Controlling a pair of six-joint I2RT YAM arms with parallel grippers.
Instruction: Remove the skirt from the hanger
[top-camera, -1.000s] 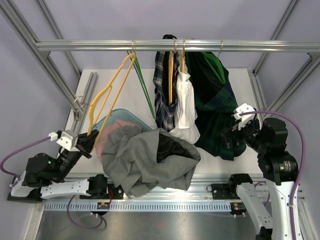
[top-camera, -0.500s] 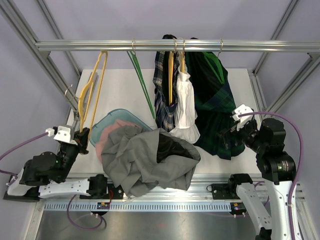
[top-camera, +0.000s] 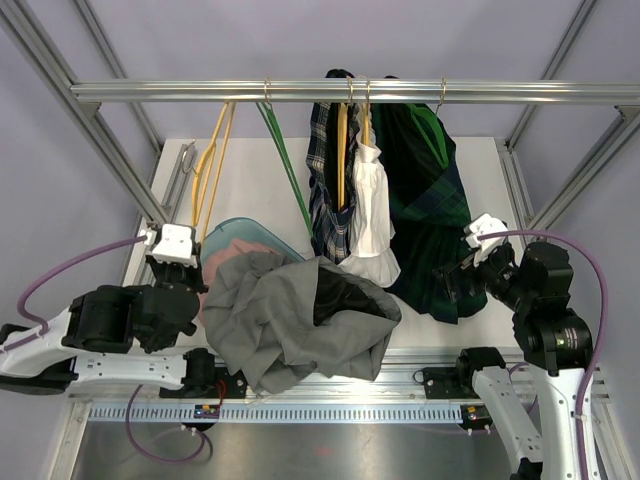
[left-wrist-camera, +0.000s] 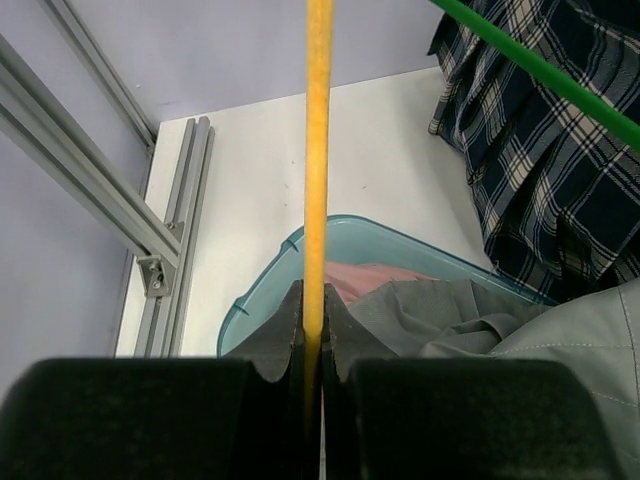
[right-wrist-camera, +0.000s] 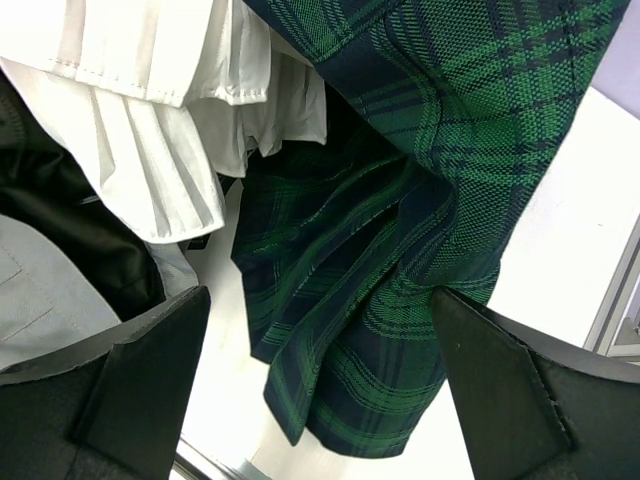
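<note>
My left gripper carries the yellow hanger (top-camera: 212, 160) outward next, hooks it on the bar's empty part (top-camera: 200, 91) beside the green hanger and lets go of it there.
My left gripper (top-camera: 176, 252) is shut on the lower bar of a bare yellow hanger (top-camera: 212, 160) whose top reaches the rail (top-camera: 150, 92). In the left wrist view the yellow bar (left-wrist-camera: 319, 150) runs straight up from my closed jaws (left-wrist-camera: 318, 322). A grey skirt (top-camera: 290, 320) lies heaped over a teal bin (top-camera: 225, 230). A navy plaid skirt (top-camera: 328, 190), a white pleated skirt (top-camera: 370, 220) and a green plaid skirt (top-camera: 430, 200) hang on hangers. My right gripper (top-camera: 462, 275) is open, its jaws on either side of the green plaid skirt's lower folds (right-wrist-camera: 380, 280).
A bare green hanger (top-camera: 285, 160) hangs between the yellow hanger and the navy skirt; it shows in the left wrist view (left-wrist-camera: 540, 70). Pink cloth (left-wrist-camera: 370, 280) lies in the teal bin (left-wrist-camera: 260, 290). Aluminium frame posts (top-camera: 110, 150) stand at the left and right.
My left gripper has moved right and away from the table's near edge with the yellow hanger, which swung from slanting to nearly upright. The right arm has barely moved.
</note>
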